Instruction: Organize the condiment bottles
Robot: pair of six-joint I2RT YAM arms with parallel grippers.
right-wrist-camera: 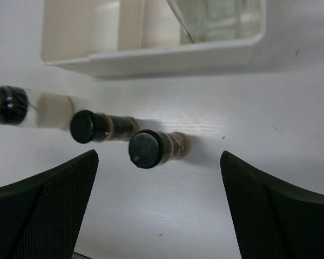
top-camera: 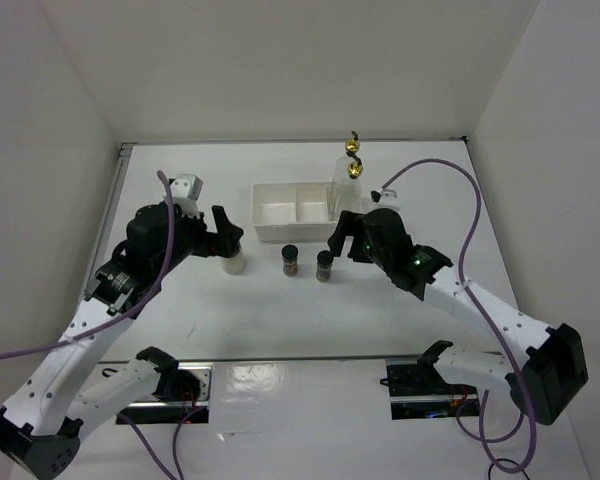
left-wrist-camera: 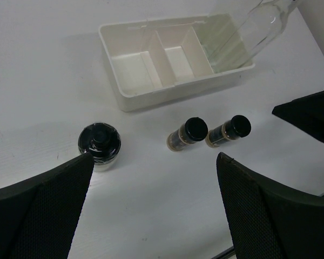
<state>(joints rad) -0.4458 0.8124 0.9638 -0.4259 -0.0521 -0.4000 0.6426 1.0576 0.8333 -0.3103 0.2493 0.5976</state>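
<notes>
I should next move my right gripper down and to the left in the top view, with its open fingers on either side of the nearest dark jar's black cap.
A tall clear glass bottle [top-camera: 347,190] stands in the right compartment of the white tray [top-camera: 276,210]. Its gold spout [top-camera: 354,169] has a second gold spout [top-camera: 353,140] right behind it. Two small dark black-capped jars [top-camera: 290,260] [top-camera: 324,266] stand in front of the tray. A squat whitish jar [top-camera: 233,262] stands to their left. My left gripper [top-camera: 226,234] hovers open high over the whitish jar [left-wrist-camera: 99,145], holding nothing. My right gripper [top-camera: 343,243] is open and empty beside the right dark jar [right-wrist-camera: 146,148], with the other dark jar [right-wrist-camera: 100,127] further left.
The tray [left-wrist-camera: 124,97] has dividers, and its left and middle compartments [left-wrist-camera: 130,72] hold nothing. White walls close in the table on three sides. Purple cables [top-camera: 450,165] loop over the right rear. The arm bases sit at the near edge.
</notes>
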